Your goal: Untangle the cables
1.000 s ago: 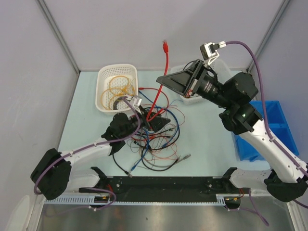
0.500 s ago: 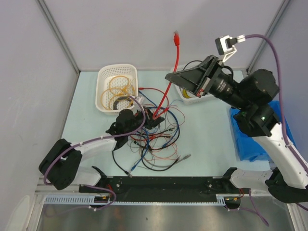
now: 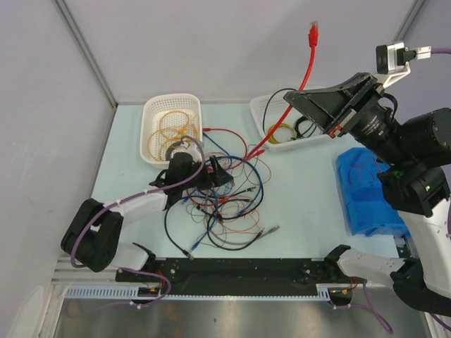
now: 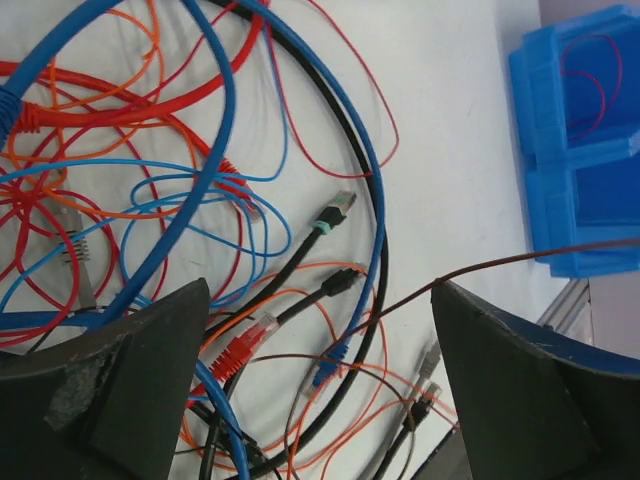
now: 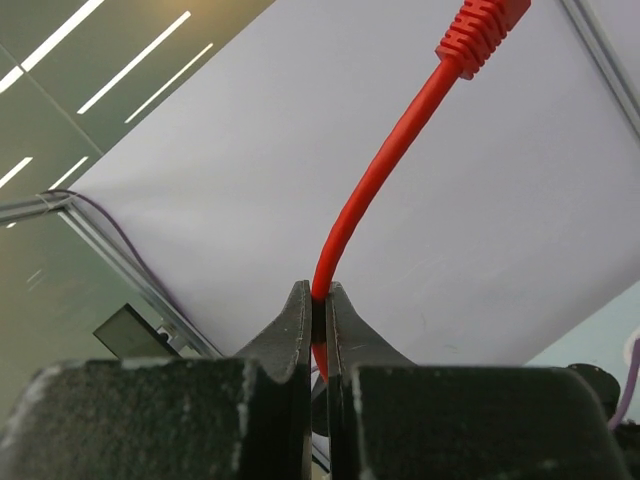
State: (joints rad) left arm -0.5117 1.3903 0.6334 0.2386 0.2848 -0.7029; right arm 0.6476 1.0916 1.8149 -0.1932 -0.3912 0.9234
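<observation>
Next, my left gripper rises, tilting up, then shifts toward the hanging red cable onto the thin brown wire [image 4: 447,279] above the tangle.
The cables [image 3: 227,201] lie in a loose tangle of red, blue, orange and black wires on the table's middle, seen close in the left wrist view [image 4: 250,200]. My left gripper [image 3: 215,176] hovers over the tangle's left part. It is open [image 4: 320,340], with plug ends lying between its fingers and a thin brown wire stretched across the right finger [image 4: 520,380]. My right gripper [image 3: 294,100] is raised at the back right, shut [image 5: 318,300] on a thick red cable [image 3: 309,60]. That cable [image 5: 400,150] hangs loose from the jaws, clear of the tangle, with one plug end sticking up past them.
A white basket [image 3: 148,116] with coiled yellow-orange cables stands at the back left. A second white basket [image 3: 259,111] with yellow and black cables sits under my right gripper. A blue bin [image 3: 366,193] is at the right, and a black rail [image 3: 246,267] runs along the near edge.
My right gripper has swung up and to the right with the red cable, which is already free of the tangle. The left gripper has shifted slightly left over the tangle.
</observation>
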